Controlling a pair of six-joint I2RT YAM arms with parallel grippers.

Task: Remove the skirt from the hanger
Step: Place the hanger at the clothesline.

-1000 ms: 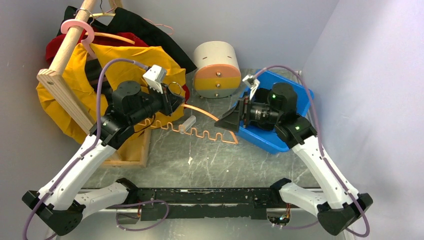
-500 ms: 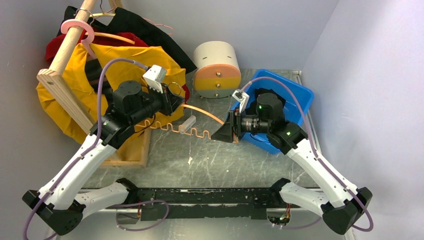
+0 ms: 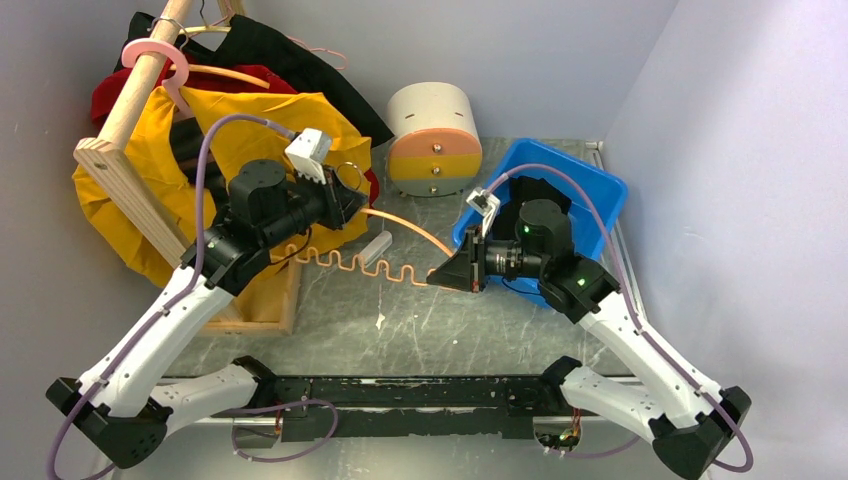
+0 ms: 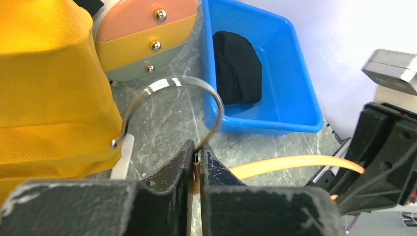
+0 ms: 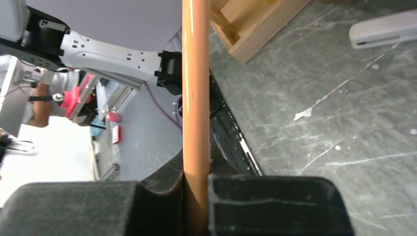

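The skirt is off, so my right gripper will rise to the left in the top view, hook the bare hanger over the rack's bar [image 3: 122,118], and release it.
The orange hanger [image 3: 400,268], with a wavy lower bar, hangs bare over the table between my two grippers. My left gripper [image 3: 350,205] is shut on its neck just below the metal hook [image 4: 162,84]; the jaws [image 4: 197,152] pinch the thin stem. My right gripper [image 3: 437,272] is shut on the hanger's right end, and the orange bar [image 5: 195,73] runs straight up between its jaws [image 5: 195,172]. The black skirt [image 4: 238,66] lies folded in the blue bin [image 3: 598,190], apart from the hanger.
A wooden rack [image 3: 120,190] at the left carries a yellow garment [image 3: 250,120], with red and black clothes behind it. A cream and orange round box [image 3: 433,140] stands at the back. A small white clip [image 3: 375,245] lies under the hanger.
My right gripper has come down and shut on the hanger's right end. The left arm still holds the hanger's neck in the same place.
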